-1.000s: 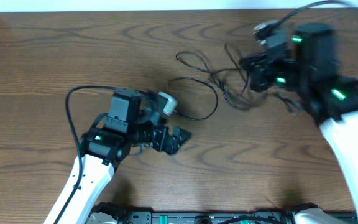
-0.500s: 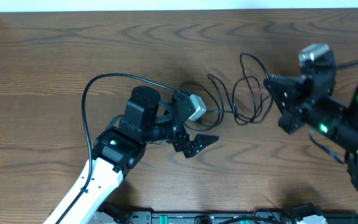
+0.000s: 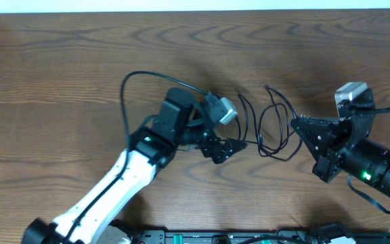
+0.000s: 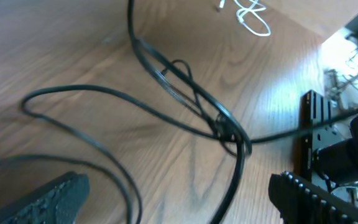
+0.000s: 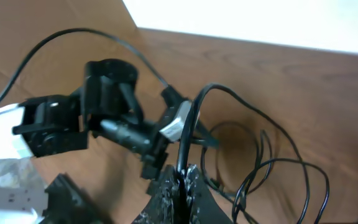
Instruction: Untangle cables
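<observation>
My left gripper moves toward my right gripper next, onto the black cable's crossing parts beside the part of the cable my right gripper holds.
The black cable (image 3: 274, 116) hangs in loose overlapping loops above the wood table, between my two grippers. My right gripper (image 3: 296, 125) is shut on one strand of it; in the right wrist view the cable (image 5: 253, 168) rises from between the closed jaws (image 5: 183, 182). My left gripper (image 3: 227, 145) is open just left of the loops. In the left wrist view its fingers (image 4: 179, 208) straddle strands of the black cable (image 4: 185, 93) hanging above the table. A thin white cable (image 4: 252, 14) lies far off at the top of that view; it does not show in the overhead view.
The wooden table (image 3: 80, 61) runs to a white edge at the back. The left arm's own thick black wire (image 3: 137, 78) arcs above its wrist. A black rail (image 3: 215, 237) runs along the table's front edge.
My left arm has reached right and farther back, bringing its open gripper up to the loops. My right gripper has risen and moved toward the front, still gripping the cable; the loops have shifted slightly right.
</observation>
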### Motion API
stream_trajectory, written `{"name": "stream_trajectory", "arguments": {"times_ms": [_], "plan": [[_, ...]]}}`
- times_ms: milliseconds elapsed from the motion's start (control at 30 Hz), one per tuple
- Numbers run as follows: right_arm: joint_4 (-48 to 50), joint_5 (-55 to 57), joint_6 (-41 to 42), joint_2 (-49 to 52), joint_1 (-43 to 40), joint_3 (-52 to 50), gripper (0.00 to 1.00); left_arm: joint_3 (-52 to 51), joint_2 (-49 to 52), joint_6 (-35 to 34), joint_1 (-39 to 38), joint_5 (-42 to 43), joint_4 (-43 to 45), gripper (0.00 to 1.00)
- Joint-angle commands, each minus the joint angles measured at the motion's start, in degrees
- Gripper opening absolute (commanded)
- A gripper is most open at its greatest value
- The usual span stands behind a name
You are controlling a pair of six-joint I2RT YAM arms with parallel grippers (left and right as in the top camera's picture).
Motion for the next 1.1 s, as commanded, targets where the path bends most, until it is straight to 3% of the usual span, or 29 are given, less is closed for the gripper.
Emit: {"name": "stream_trajectory", "arguments": {"times_ms": [0, 333, 667, 1067], "plan": [[-1.49, -0.98, 0.74, 0.00, 0.31, -0.17, 0.01, 1.11, 2.19, -0.96, -2.60, 2.01, 2.73, 0.98], [-6.49, -1.03, 0.76, -0.02, 0.59, -0.17, 0.01, 1.11, 6.91, -9.03, -8.44, -0.24, 15.21, 0.98], [-6.86, -2.08, 0.79, -0.11, 4.57, -0.17, 0.01, 1.11, 13.62, -10.69, -12.28, -0.59, 18.21, 0.98], [-7.61, -2.08, 0.79, -0.11, 4.81, -0.17, 0.01, 1.11, 14.19, -10.69, -13.88, -1.66, 18.51, 0.98]]}}
